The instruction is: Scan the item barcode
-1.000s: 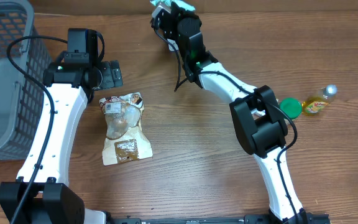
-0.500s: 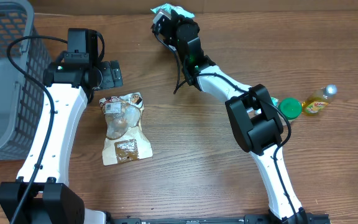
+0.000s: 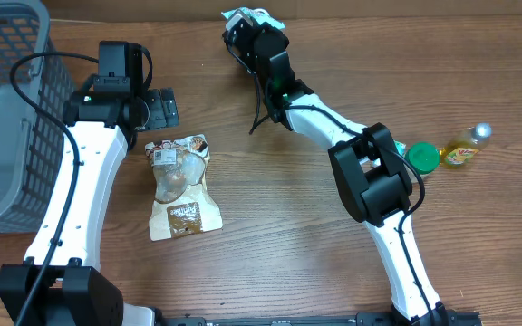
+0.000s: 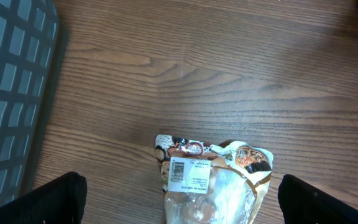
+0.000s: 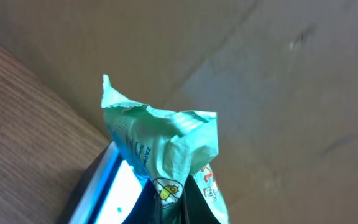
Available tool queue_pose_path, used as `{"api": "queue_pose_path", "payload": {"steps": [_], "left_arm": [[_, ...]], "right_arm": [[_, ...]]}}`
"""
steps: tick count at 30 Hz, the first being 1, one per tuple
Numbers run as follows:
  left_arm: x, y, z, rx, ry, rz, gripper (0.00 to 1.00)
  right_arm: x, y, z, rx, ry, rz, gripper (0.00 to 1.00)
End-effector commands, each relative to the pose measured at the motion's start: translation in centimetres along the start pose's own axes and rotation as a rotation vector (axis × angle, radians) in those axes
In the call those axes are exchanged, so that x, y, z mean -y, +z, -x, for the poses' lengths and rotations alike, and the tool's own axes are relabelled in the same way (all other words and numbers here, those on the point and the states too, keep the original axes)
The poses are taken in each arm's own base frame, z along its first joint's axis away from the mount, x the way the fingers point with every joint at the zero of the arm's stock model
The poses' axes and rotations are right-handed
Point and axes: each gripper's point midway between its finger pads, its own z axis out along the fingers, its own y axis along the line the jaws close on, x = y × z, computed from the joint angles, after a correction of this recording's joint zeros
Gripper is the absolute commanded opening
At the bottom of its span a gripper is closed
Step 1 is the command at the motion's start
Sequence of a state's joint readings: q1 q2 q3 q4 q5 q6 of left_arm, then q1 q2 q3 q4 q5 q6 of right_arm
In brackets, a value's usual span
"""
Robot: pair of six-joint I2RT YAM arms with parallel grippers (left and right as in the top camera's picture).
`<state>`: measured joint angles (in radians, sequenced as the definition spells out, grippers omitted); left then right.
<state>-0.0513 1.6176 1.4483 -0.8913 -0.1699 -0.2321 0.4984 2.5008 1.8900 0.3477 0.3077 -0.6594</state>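
Next, my right gripper will rise, swing back and to its right in the overhead view to the bare tabletop near the green cap, lower and release.
My right gripper [image 3: 246,27] is at the table's far edge, shut on a mint-green packet [image 5: 160,140] whose crumpled top sticks up between the dark fingers [image 5: 145,208]. Just left of the packet in the right wrist view lies a scanner [image 5: 110,193] with a glowing blue-white window. The packet [image 3: 254,14] shows in the overhead view past the gripper. My left gripper [image 4: 182,208] hangs open above a brown snack pouch [image 4: 213,186] with a white barcode label [image 4: 188,172]. That pouch [image 3: 179,186] lies flat on the table.
A grey mesh basket [image 3: 7,100] stands at the left edge, and its wall [image 4: 11,93] shows in the left wrist view. A green cap [image 3: 423,156] and a small yellow bottle [image 3: 463,149] lie at the right. A brown cardboard wall [image 5: 278,93] rises behind the scanner.
My right gripper has moved slightly down with the green packet at the far edge. The left arm and the pouch have not moved.
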Motion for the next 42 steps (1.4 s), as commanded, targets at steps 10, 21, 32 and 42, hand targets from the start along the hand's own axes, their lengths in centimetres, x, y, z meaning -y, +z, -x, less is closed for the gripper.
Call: {"api": "queue_pose_path", "payload": {"steps": [10,21,32,42], "left_arm": [[-0.4,-0.4,0.5,0.019,0.004,0.012,0.99],[-0.4,-0.4,0.5,0.019,0.004,0.012,1.0],[-0.4,-0.4,0.5,0.019,0.004,0.012,1.0],[-0.4,-0.4,0.5,0.019,0.004,0.012,0.99]], "right_arm": [[3.4,-1.6,3.2,0.012,0.13,-0.062,0.04],[8.9,-6.3,9.0,0.008,0.198,-0.05,0.04],[11.8,-15.9,9.1,-0.23,0.507,0.204,0.04],[8.9,-23.4,2.2,-0.647,0.666,0.412,0.04]]}}
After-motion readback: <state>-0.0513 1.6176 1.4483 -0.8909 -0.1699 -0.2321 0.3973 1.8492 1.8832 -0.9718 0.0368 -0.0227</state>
